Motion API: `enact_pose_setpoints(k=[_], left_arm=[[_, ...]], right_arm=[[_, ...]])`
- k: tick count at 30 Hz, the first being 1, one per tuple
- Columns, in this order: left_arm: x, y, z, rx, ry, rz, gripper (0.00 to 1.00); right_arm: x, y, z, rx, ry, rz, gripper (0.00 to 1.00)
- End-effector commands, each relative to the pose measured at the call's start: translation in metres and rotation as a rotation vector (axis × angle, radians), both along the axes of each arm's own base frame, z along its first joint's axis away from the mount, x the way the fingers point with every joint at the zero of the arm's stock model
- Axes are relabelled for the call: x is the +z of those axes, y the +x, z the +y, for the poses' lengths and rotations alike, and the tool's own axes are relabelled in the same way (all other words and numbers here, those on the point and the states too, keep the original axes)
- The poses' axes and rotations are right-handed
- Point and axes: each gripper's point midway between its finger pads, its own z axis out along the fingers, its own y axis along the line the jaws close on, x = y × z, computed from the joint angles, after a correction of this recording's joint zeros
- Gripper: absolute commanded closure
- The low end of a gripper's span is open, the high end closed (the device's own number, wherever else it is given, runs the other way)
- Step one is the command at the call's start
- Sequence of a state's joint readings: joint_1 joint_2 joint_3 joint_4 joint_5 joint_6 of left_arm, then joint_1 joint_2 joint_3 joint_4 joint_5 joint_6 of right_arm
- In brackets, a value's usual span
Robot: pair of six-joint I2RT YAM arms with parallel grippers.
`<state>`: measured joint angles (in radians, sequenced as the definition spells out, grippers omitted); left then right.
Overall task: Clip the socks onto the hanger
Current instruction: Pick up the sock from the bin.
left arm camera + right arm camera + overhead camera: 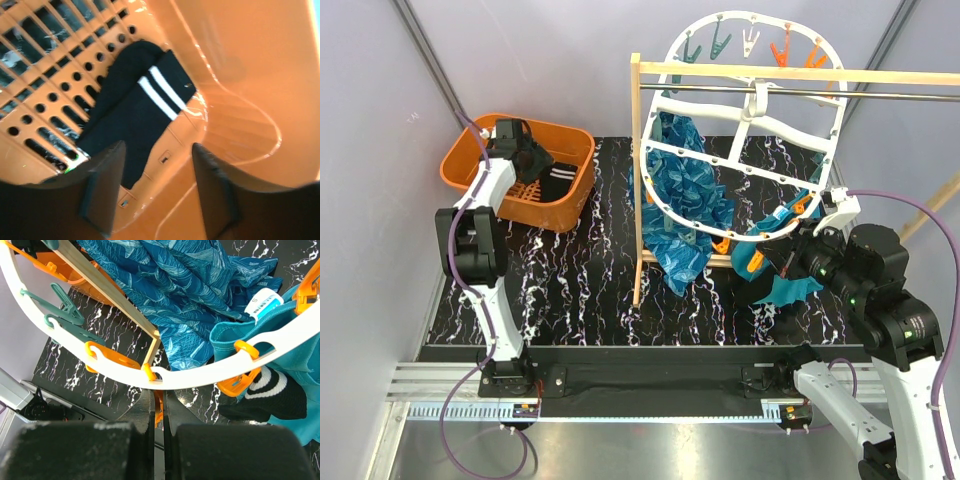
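The robot will next lower its left gripper deeper into the orange basket [240,75], onto the white-striped end of the black sock, because the sock lies on the bottom of the basket below the gripper's open fingers.
A black sock with two white stripes [135,115] lies on the floor of the orange basket [240,75], also seen from the top view [558,178]. My left gripper [157,165] is open and empty, hovering inside the basket just above the sock's near end [532,160]. The white oval hanger [740,118] hangs on the wooden rack. My right gripper [158,402] is shut on an orange clip [159,412] at the hanger's lower rim [200,377]. A second striped black sock [272,395] hangs from a neighbouring orange clip [239,385].
The wooden rack [638,180] with a metal rod stands mid-table. A blue patterned cloth [685,190] and a teal cloth [790,290] hang from the hanger. The basket rim [570,135] surrounds my left gripper. The right gripper [790,258] sits under the hanger's lower right.
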<state>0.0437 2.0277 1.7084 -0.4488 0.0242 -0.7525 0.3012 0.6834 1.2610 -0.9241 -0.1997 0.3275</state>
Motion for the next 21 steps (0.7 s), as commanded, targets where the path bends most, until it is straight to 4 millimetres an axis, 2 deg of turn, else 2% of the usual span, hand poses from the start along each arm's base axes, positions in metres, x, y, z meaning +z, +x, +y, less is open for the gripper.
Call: enact_pose_setpoints(k=[1, 3, 4, 6, 11, 16, 17, 21], left_arm=[[0.047, 0.008, 0.023, 0.051, 0.084, -0.100, 0.35], [0.051, 0.017, 0.022, 0.045, 0.079, -0.119, 0.30], [0.053, 0.029, 0.021, 0.030, 0.080, -0.132, 0.30], [0.048, 0.040, 0.016, -0.003, 0.069, -0.107, 0.31], [0.016, 0.067, -0.002, -0.129, 0.056, -0.119, 0.37], [-0.008, 0.078, -0.001, -0.185, 0.102, -0.149, 0.44], [-0.018, 0.080, -0.001, -0.188, 0.100, -0.142, 0.45], [-0.032, 0.085, 0.004, -0.186, 0.144, -0.143, 0.45]], right_arm=[[-0.022, 0.000, -0.002, -0.030, -0.008, 0.087, 1.00], [-0.023, 0.000, -0.001, -0.024, -0.004, 0.091, 1.00], [-0.024, 0.001, -0.001, -0.026, -0.005, 0.095, 1.00], [-0.024, 0.002, -0.001, -0.026, -0.009, 0.095, 1.00], [-0.025, 0.003, -0.001, -0.032, -0.004, 0.098, 1.00], [-0.027, 0.002, -0.002, -0.043, 0.006, 0.104, 1.00], [-0.027, 0.002, -0.001, -0.041, 0.006, 0.104, 1.00], [-0.027, 0.002, -0.001, -0.034, -0.006, 0.109, 1.00]])
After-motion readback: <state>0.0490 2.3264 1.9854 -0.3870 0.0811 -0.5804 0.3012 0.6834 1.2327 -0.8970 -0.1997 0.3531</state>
